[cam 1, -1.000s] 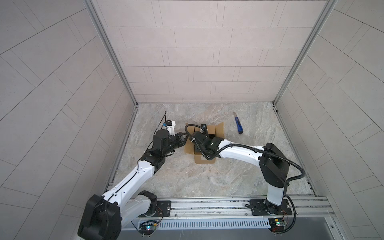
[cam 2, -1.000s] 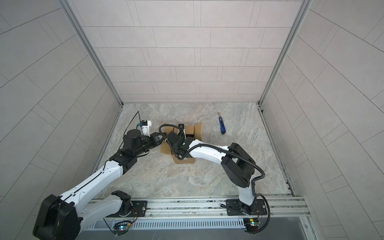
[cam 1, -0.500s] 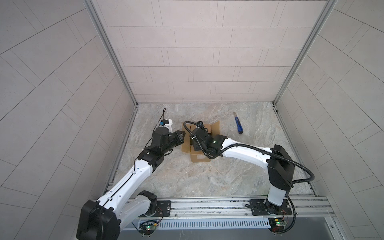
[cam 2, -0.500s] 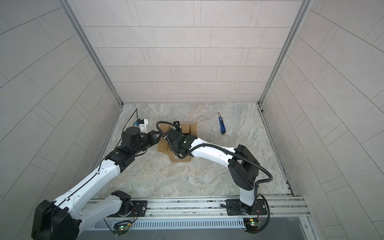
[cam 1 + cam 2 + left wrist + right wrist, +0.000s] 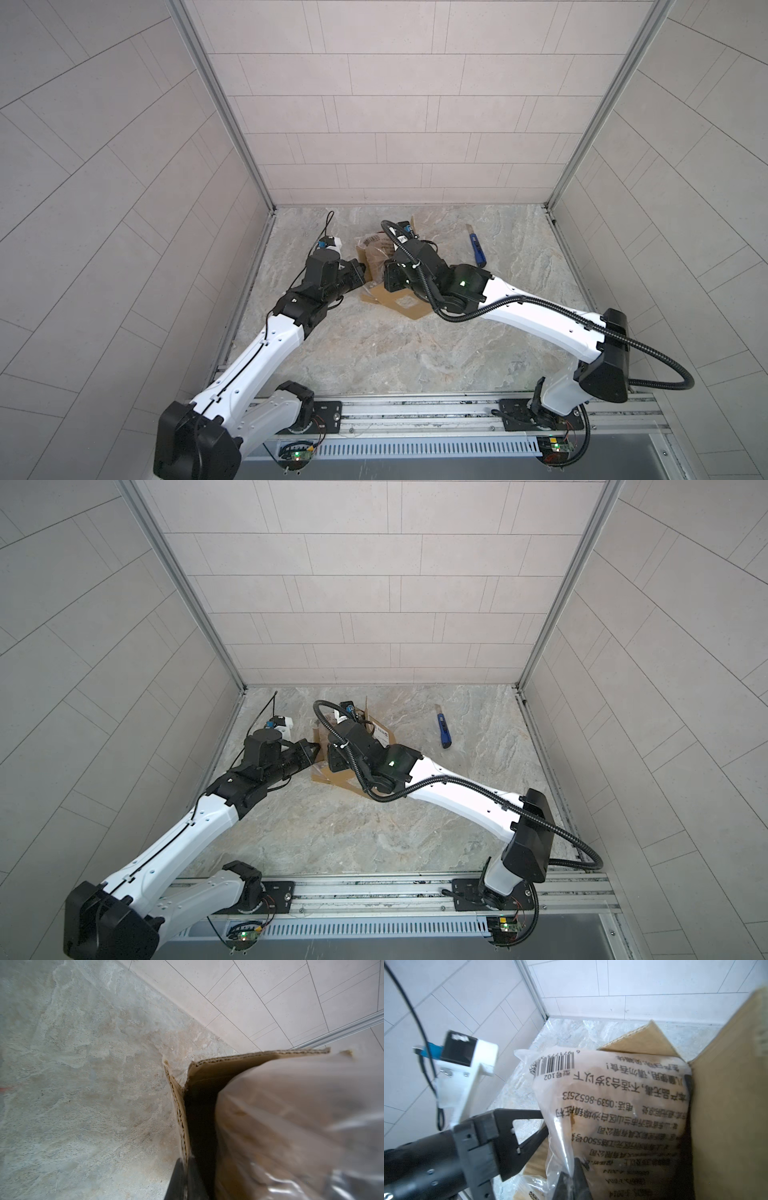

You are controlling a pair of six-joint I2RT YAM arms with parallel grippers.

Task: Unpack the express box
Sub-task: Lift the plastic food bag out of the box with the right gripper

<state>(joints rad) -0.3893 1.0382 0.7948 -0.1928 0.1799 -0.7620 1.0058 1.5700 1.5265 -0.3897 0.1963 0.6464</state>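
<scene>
My right gripper next moves up out of the box (image 5: 400,302), across and down to the floor between box and knife (image 5: 453,251), and releases the bag where it is bare.
The express box (image 5: 400,302) is an opened brown carton on the marble floor, flaps spread; in a top view its labelled flap (image 5: 380,734) shows behind the right wrist. My left gripper (image 5: 362,271) is shut on the edge of one box flap (image 5: 180,1113), the corrugated edge pinched between its black fingers (image 5: 176,1176). A crinkly clear bag (image 5: 612,1105) with brown contents and printed text sticks up out of the box. My right gripper (image 5: 571,1169) is shut on the bag's plastic; in a top view it (image 5: 390,272) sits just right of the bag (image 5: 374,254).
A blue utility knife (image 5: 477,250) lies on the floor right of the box, seen also in a top view as the knife (image 5: 444,730). The left side wall and its metal rail (image 5: 257,266) run close behind the left arm. Bare marble floor (image 5: 395,353) lies in front.
The right gripper closed on the bag and drew it up out of the box. Both grippers and the box shifted a little toward the back left.
</scene>
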